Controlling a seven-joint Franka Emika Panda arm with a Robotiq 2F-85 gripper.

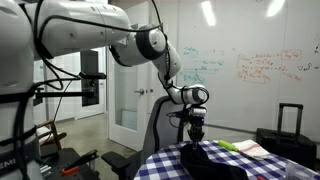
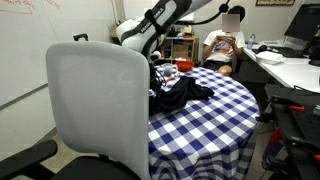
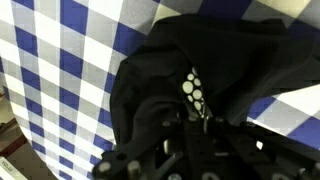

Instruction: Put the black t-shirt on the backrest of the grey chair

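My gripper rises with the black t-shirt next, since the backrest's top edge [image 2: 95, 46] stands above the t-shirt. It carries the t-shirt across that edge, then lowers and releases it.
The black t-shirt [image 3: 150, 70] lies bunched on the blue-and-white checked table; it shows in both exterior views [image 1: 207, 156] [image 2: 182, 93]. My gripper [image 1: 193, 128] points down at a slight tilt onto the shirt's end by the chair. In the wrist view its fingers [image 3: 196, 105] are pressed together with black fabric pinched between them. The grey chair stands at the table's edge, its tall rounded backrest [image 2: 100, 100] in the foreground and seen edge-on [image 1: 155, 125] just beside the gripper. In that exterior view the backrest partly hides my gripper [image 2: 160, 72].
The round checked table [image 2: 220, 120] also holds a green object and a white cloth [image 1: 240, 147]. A black suitcase [image 1: 285, 135] stands behind the table. A seated person [image 2: 222, 45] is beyond it, with a desk [image 2: 290, 65] at the side. A whiteboard wall [image 1: 250, 70] is behind.
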